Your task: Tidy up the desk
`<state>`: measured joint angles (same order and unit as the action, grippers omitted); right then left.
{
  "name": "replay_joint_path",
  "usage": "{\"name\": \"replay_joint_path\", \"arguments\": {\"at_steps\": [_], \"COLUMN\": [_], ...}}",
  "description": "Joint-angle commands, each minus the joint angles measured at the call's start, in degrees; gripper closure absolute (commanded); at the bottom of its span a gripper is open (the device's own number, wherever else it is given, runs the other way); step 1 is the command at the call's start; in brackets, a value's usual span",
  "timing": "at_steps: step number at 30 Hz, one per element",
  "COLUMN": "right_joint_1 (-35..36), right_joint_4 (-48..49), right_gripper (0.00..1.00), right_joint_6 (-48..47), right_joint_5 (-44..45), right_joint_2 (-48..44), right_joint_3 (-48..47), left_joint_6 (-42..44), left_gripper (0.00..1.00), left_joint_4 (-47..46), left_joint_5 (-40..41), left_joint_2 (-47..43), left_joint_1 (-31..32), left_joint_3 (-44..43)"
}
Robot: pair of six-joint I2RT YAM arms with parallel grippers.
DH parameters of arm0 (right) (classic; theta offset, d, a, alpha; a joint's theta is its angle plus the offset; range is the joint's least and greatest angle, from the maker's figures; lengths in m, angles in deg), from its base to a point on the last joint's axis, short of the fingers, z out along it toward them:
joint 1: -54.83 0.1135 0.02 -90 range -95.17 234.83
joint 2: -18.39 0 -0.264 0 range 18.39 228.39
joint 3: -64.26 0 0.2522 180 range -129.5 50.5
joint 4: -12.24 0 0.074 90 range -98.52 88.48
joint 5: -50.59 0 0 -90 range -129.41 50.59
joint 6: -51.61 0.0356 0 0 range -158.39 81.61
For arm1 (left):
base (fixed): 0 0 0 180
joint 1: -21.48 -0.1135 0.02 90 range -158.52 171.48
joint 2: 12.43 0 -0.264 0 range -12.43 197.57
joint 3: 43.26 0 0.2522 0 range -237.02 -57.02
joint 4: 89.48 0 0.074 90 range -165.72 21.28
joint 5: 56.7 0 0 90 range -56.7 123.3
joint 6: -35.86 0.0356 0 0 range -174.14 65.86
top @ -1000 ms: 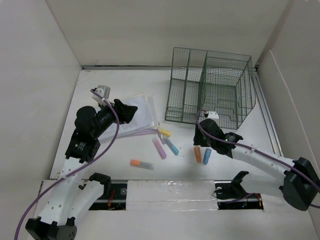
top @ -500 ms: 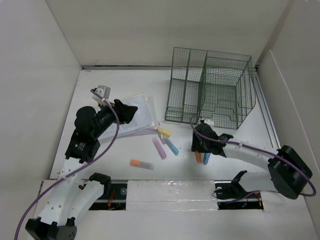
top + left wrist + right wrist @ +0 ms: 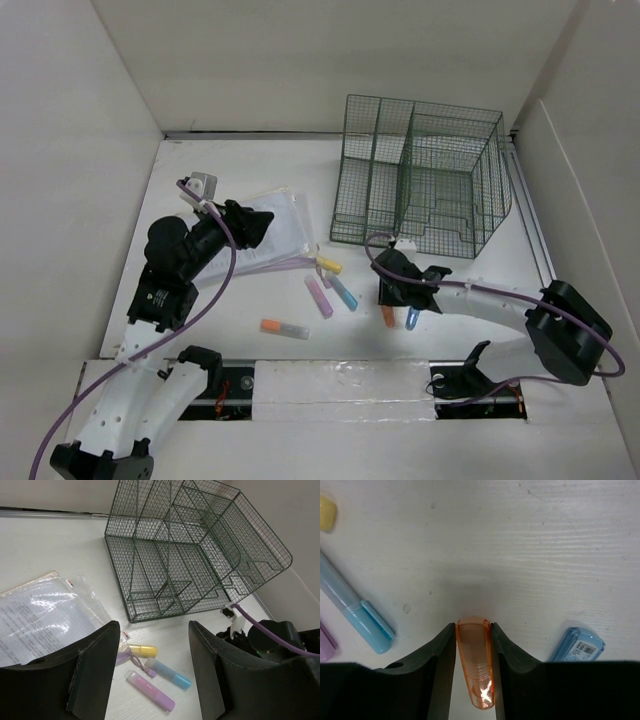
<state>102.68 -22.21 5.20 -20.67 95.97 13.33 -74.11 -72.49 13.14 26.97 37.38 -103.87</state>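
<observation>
The organizer's near corner by the sleeve (image 3: 348, 230) is farther outward than my right gripper. I will raise the gripper outward over that corner to release the orange highlighter.
The white desk (image 3: 250, 170) carries scattered highlighters. My right gripper (image 3: 393, 298) is low on the desk and shut on an orange highlighter (image 3: 388, 317). In the right wrist view the orange highlighter (image 3: 476, 672) sits squeezed between both fingers of the right gripper (image 3: 473, 630). A blue highlighter (image 3: 411, 319) lies just right of it, also in the right wrist view (image 3: 577, 644). My left gripper (image 3: 256, 225) is open and empty, held above a plastic document sleeve (image 3: 280, 238). The left gripper (image 3: 152, 630) looks down on yellow (image 3: 139, 651), light blue (image 3: 170, 674) and pink-purple (image 3: 150, 691) highlighters.
A green wire-mesh organizer (image 3: 420, 175) stands at the back right, also in the left wrist view (image 3: 190, 545). Another orange highlighter (image 3: 284, 328) lies near the front edge. White panels wall the desk on three sides.
My right gripper has moved left and nearer, come down over the orange highlighter and shut on it. The left arm has barely moved.
</observation>
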Motion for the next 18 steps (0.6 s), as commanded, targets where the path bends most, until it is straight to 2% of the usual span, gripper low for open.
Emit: {"name": "replay_joint_path", "arguments": {"at_steps": [1, 3, 6, 11, 12, 13, 18], "right_joint_1": [0.40, 0.40, -3.20, -6.46, -7.24, -7.25, -8.39], "right_joint_4": [0.98, 2.74, 12.84, 26.11, 26.66, 27.53, 31.06], "right_gripper": [0.84, 0.84, 0.83, 0.86, 0.86, 0.86, 0.86], "right_joint_6": [-5.85, -7.45, -13.96, -22.04, -23.19, -23.90, -27.33], "right_joint_5": [6.28, 6.57, 3.77, 1.04, 0.86, 1.55, 2.44], "right_joint_2": [-4.26, -5.32, -4.46, 7.91, 10.11, 14.40, 24.54], "right_joint_3": [-9.54, -11.16, -16.43, -25.48, -29.41, -31.19, -39.11], "left_joint_6": [0.72, 0.72, 0.63, 0.46, 0.54, 0.46, 0.54], "left_gripper": [0.47, 0.47, 0.47, 0.47, 0.47, 0.47, 0.47], "left_joint_4": [-2.70, -2.78, -2.78, -2.78, -2.87, -2.87, -2.79], "left_joint_5": [-0.93, -1.19, -1.11, -1.46, -1.55, -1.55, -1.55], "left_joint_2": [-1.08, -1.16, -1.43, -2.13, -2.31, -2.48, -2.66], "left_joint_1": [-0.43, -0.43, -0.43, -0.43, -0.43, -0.43, -0.43], "left_joint_3": [0.00, 0.00, 0.18, 0.36, 0.36, 0.44, 0.44]}}
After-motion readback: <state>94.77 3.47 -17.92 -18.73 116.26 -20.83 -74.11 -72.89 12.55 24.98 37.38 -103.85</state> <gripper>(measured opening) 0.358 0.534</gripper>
